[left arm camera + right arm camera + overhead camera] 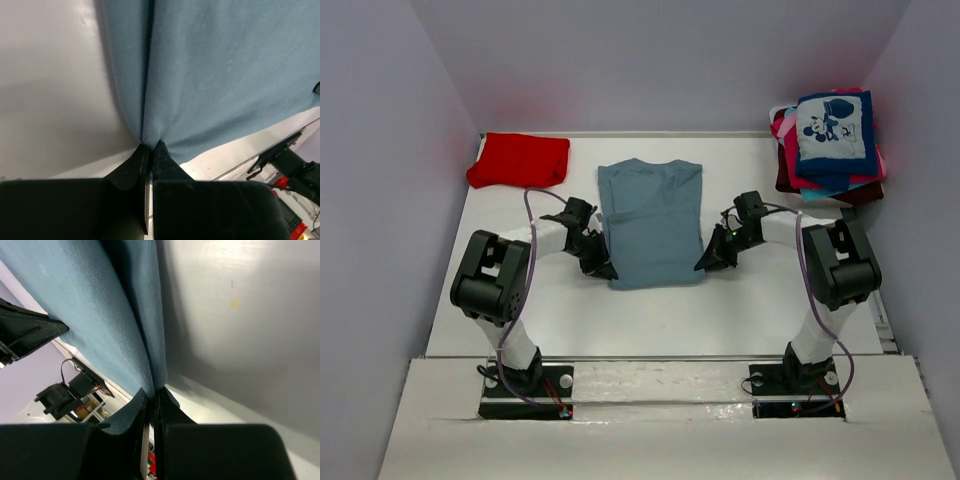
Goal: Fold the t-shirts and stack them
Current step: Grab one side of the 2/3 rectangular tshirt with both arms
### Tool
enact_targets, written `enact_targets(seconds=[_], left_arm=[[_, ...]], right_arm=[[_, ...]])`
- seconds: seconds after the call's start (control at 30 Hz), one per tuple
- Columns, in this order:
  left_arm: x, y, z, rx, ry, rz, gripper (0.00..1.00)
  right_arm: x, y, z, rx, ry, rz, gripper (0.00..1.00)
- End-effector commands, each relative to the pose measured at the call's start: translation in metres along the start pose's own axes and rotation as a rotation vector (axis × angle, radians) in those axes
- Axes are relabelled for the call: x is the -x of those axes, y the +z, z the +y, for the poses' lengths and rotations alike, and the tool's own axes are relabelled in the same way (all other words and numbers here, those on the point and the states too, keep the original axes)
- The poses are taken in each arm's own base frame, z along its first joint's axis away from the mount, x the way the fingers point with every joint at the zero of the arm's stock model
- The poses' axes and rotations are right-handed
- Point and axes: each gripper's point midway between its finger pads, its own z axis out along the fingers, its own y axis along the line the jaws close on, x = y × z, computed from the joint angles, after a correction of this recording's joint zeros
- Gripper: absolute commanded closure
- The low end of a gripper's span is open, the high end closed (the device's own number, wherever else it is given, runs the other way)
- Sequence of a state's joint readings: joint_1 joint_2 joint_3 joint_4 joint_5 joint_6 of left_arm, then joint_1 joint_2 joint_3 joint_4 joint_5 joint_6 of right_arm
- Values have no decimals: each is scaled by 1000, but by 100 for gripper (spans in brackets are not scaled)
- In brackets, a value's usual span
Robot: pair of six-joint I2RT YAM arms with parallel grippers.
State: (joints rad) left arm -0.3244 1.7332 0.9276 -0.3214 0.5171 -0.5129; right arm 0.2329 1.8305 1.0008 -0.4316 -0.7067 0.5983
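Next, my left gripper lifts the grey-blue t-shirt's near folded corner, carries it outward to the far shoulder corner (609, 173) and releases it. The t-shirt's bottom part has been folded up only once, and its collar end is still uncovered.
A grey-blue t-shirt (651, 221) lies flat in the middle of the table, its sides folded in. My left gripper (603, 270) is shut on its near left corner, and the cloth (210, 75) bunches into the closed jaws. My right gripper (705, 264) is shut on its near right corner; the fabric (100, 315) runs up from the jaws. A folded red t-shirt (519, 160) lies at the far left. A pile of t-shirts (832, 150) sits at the far right, a navy cartoon-mouse one (835, 130) on top, with pink, maroon and teal ones under it.
White table (720, 310) between pale walls. The far wall runs just behind the grey-blue shirt's collar. The two arm bases (525, 385) stand at the near edge.
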Motion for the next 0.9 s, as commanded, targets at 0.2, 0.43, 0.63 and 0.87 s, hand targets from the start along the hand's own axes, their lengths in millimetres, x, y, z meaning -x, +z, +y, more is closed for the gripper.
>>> enact_targets(seconds=[0.2,0.43,0.63,0.87], left_arm=[[-53,-24,-4,36,40,5,94],[-78,-43,-12,21,57,-18,94],[-97,-61,-12,33,57,-31,94],[-112,-81,-7,35,52,-64,94]], right_arm=[[-48,-21,-7,-39,-63,17,93],[-82,-36,-8,-47,-92,39,93],[-111,-51,-9,-50,-118,54,93],[-132,-64,-10,-46,-123,56,93]])
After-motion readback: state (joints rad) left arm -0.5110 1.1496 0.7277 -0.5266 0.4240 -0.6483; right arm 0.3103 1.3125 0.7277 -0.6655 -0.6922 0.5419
